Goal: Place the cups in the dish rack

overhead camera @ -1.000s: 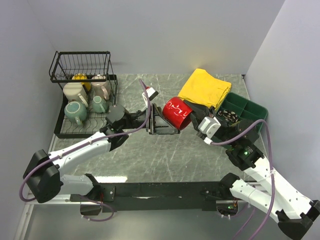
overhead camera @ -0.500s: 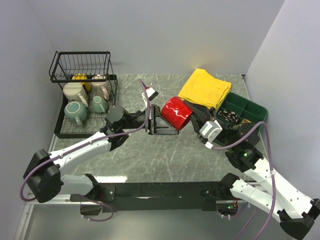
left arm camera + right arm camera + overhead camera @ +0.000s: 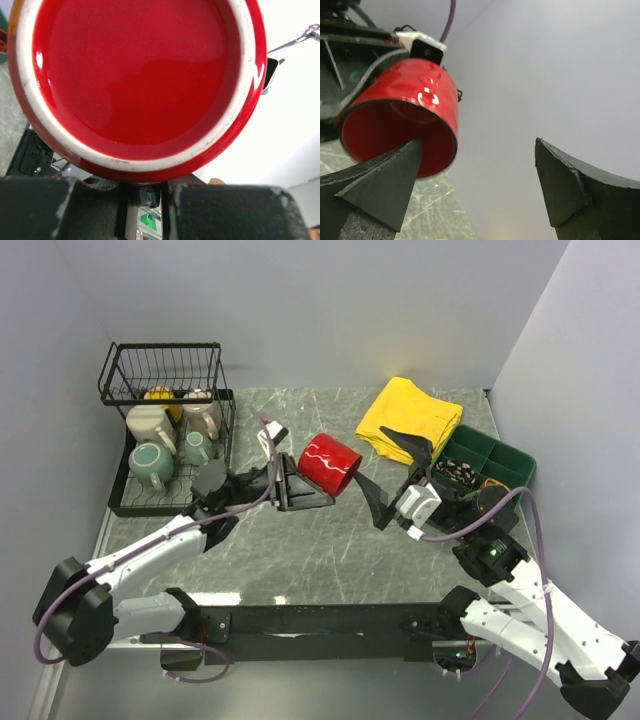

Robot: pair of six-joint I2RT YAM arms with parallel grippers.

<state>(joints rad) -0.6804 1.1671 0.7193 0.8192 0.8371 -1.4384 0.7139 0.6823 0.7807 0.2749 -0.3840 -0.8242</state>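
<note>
My left gripper swings down and to the left in the top view to the rack's empty near corner next, tips downward and lowers the red cup.
My left gripper [image 3: 297, 486] is shut on the red cup [image 3: 330, 462] and holds it on its side above the middle of the table. The left wrist view is filled by the cup's red base [image 3: 140, 75] with its white ring, and the closed fingers [image 3: 235, 210] sit just under it. My right gripper [image 3: 392, 472] stands wide open to the right of the cup, holding nothing. From the right wrist the cup's mouth [image 3: 395, 130] shows beyond the left fingertip [image 3: 380, 180]. The black wire dish rack [image 3: 121, 502] at far left holds cream [image 3: 148, 423], yellow [image 3: 160, 397], pinkish-beige [image 3: 203, 417], grey-green [image 3: 150, 464] and teal [image 3: 198, 448] cups.
A crumpled yellow cloth [image 3: 410, 415] lies at the back right. A green compartment tray [image 3: 492, 462] with small items sits beside it, close to my right arm. Walls close in the table on the left, back and right.
My right gripper has opened and let go of the red cup, staying about where it was. My left gripper closed on the cup and has carried it left, toward the rack.
</note>
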